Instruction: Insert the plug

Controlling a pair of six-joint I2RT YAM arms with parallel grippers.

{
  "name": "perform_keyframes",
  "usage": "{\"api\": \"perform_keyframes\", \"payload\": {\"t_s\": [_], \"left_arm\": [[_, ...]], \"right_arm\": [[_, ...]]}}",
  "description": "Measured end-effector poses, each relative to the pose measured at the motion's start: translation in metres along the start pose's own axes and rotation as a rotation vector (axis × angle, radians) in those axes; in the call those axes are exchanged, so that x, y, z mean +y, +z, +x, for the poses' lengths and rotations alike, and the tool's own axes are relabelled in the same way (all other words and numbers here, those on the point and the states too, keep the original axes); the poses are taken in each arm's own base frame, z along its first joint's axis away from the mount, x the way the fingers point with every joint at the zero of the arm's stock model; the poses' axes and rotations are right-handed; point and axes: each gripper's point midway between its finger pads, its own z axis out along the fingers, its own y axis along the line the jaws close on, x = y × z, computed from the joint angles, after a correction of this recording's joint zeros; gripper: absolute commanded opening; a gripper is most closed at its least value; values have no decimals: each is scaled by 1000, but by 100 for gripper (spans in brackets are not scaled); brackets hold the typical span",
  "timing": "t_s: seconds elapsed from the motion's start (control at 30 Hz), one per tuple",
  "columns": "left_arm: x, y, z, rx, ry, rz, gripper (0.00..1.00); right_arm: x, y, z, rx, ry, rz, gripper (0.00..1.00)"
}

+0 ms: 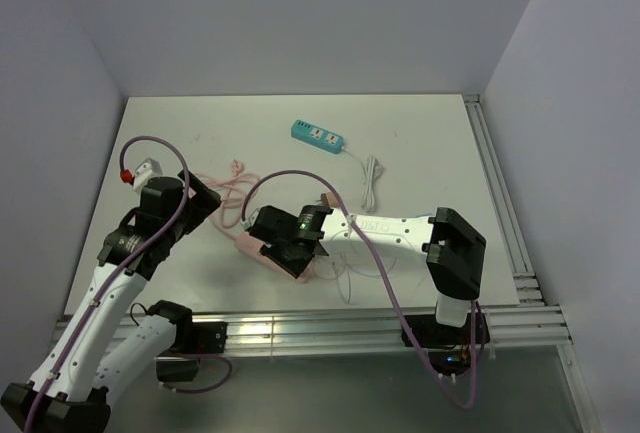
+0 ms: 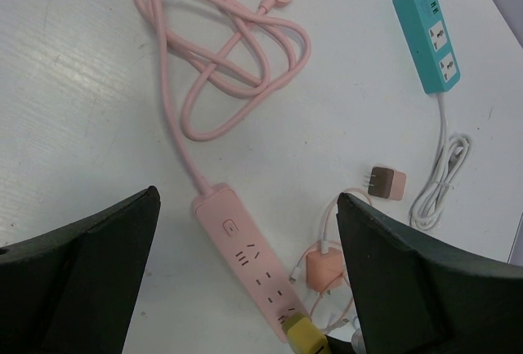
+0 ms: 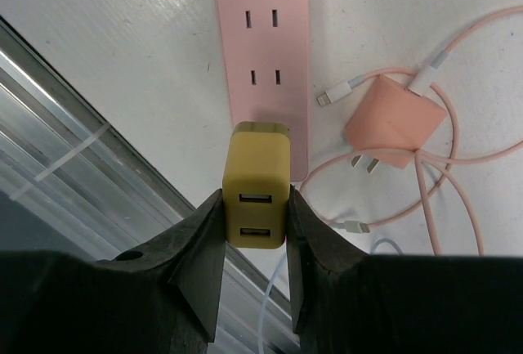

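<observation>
Next, my right gripper moves down onto the last socket at the pink power strip's near end and releases the yellow plug (image 3: 257,184). The plug hangs over that end.
My right gripper (image 3: 255,211) is shut on a yellow USB charger plug (image 3: 257,184), holding it over the near end of the pink power strip (image 3: 263,51); the plug covers the strip's last socket, and its prongs are hidden. In the left wrist view the yellow plug (image 2: 306,338) sits at the strip's (image 2: 245,260) lower end. My left gripper (image 2: 245,289) is open and empty, above the strip. In the top view the right gripper (image 1: 290,238) is over the strip (image 1: 258,250) and the left gripper (image 1: 200,203) is just to its left.
A pink charger (image 3: 394,121) with looped pink cables lies right of the strip. A brown-pink plug (image 2: 386,182), a teal power strip (image 1: 318,136) with a white cord (image 1: 372,181), the strip's coiled pink cord (image 2: 221,51) and the aluminium rail (image 1: 350,328) at the near edge.
</observation>
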Motion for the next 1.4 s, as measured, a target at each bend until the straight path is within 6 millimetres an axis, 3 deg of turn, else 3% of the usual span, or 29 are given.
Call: {"api": "perform_keyframes", "payload": {"t_s": [1.4], "left_arm": [[0, -1, -1, -4, 6, 5, 94]], "right_arm": [[-6, 21, 5, -33, 19, 30, 0]]}}
